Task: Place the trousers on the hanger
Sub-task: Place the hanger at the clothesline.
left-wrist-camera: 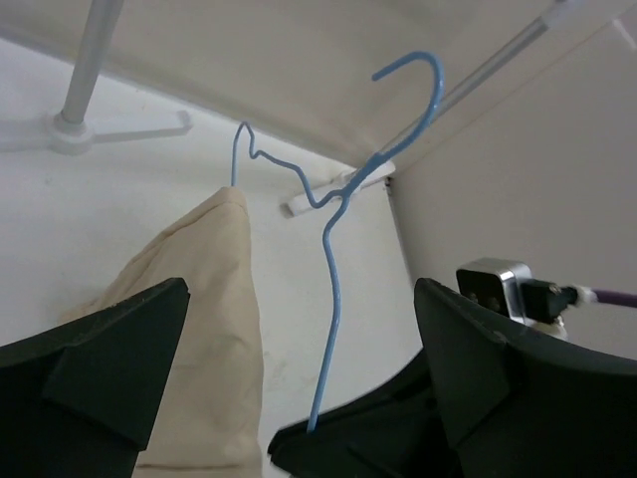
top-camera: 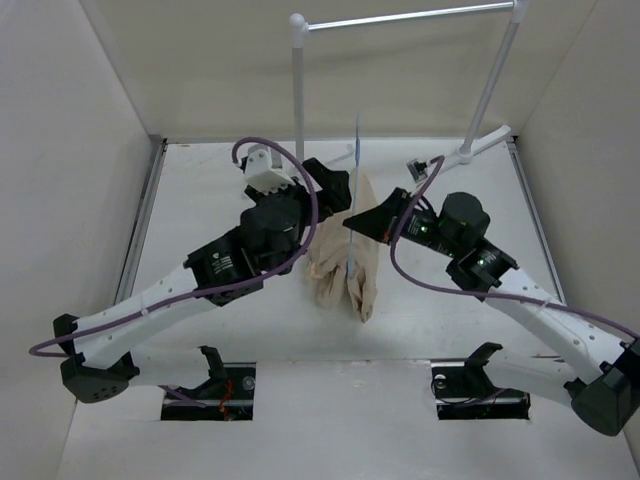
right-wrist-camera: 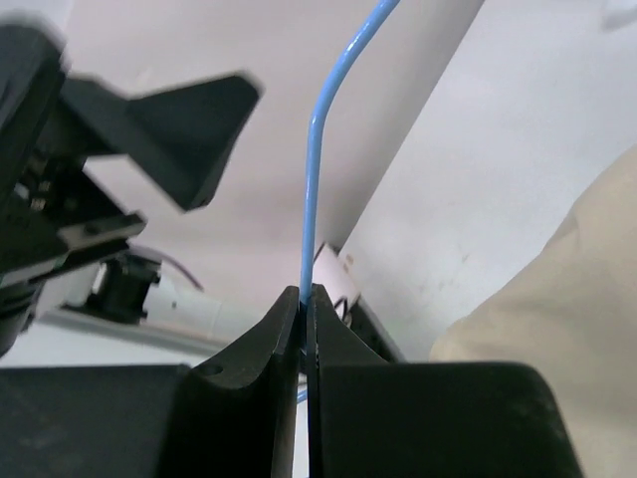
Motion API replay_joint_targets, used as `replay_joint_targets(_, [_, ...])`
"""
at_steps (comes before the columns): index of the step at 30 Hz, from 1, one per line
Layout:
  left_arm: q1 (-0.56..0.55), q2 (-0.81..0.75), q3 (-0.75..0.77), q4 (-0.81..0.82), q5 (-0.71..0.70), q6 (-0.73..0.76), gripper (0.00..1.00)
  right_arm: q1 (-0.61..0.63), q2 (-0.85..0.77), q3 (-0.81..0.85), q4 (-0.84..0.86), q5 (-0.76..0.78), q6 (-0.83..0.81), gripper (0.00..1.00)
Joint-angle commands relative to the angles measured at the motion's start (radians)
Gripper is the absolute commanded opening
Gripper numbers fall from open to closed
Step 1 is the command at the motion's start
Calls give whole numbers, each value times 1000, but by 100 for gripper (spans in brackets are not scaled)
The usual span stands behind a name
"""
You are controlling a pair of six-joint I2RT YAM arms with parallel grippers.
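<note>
My right gripper moves the hanger (top-camera: 356, 150) up and outward to the rack's metal bar next and releases the wire there, because the trousers already hang from it.
The hanger (top-camera: 356, 150) is a thin pale blue wire, held upright and seen edge-on over the middle of the table. The beige trousers (top-camera: 345, 265) hang bunched from it, their lower part hanging clear above the table. In the left wrist view the cloth (left-wrist-camera: 209, 319) drapes over the hanger's (left-wrist-camera: 333, 269) left end. My right gripper (top-camera: 352, 225) is shut on the wire; in its own view the closed gripper (right-wrist-camera: 309, 299) pinches the hanger (right-wrist-camera: 311, 199), with trousers (right-wrist-camera: 567, 329) at the right. My left gripper (top-camera: 335, 190) is open; in its own view the gripper (left-wrist-camera: 299, 299) straddles wire and cloth without touching them.
A white clothes rack with a metal bar (top-camera: 400, 17) stands at the back; its left post (top-camera: 298, 90) is just behind the hanger. Its foot (left-wrist-camera: 75, 129) shows in the left wrist view. White walls enclose the table on three sides. Two cut-outs (top-camera: 210, 385) lie at the near edge.
</note>
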Motion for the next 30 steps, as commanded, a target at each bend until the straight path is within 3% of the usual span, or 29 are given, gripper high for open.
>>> replay_joint_targets(1, [32, -95, 50, 117, 8, 134, 100, -82, 27, 166, 105, -58, -17, 2])
replay_joint_targets(9, [211, -230, -111, -10, -38, 102, 100, -344, 295, 611, -119, -122, -127, 3])
replay_joint_targets(19, [345, -233, -235, -138, 207, -19, 100, -541, 662, 1065, -242, -154, -142, 3])
replay_joint_targets(24, [394, -231, -275, -138, 269, -33, 100, -585, 753, 1140, -256, -159, -133, 3])
replay_joint_targets(30, [461, -210, -315, -138, 347, -63, 100, -608, 760, 1049, -236, -150, -126, 3])
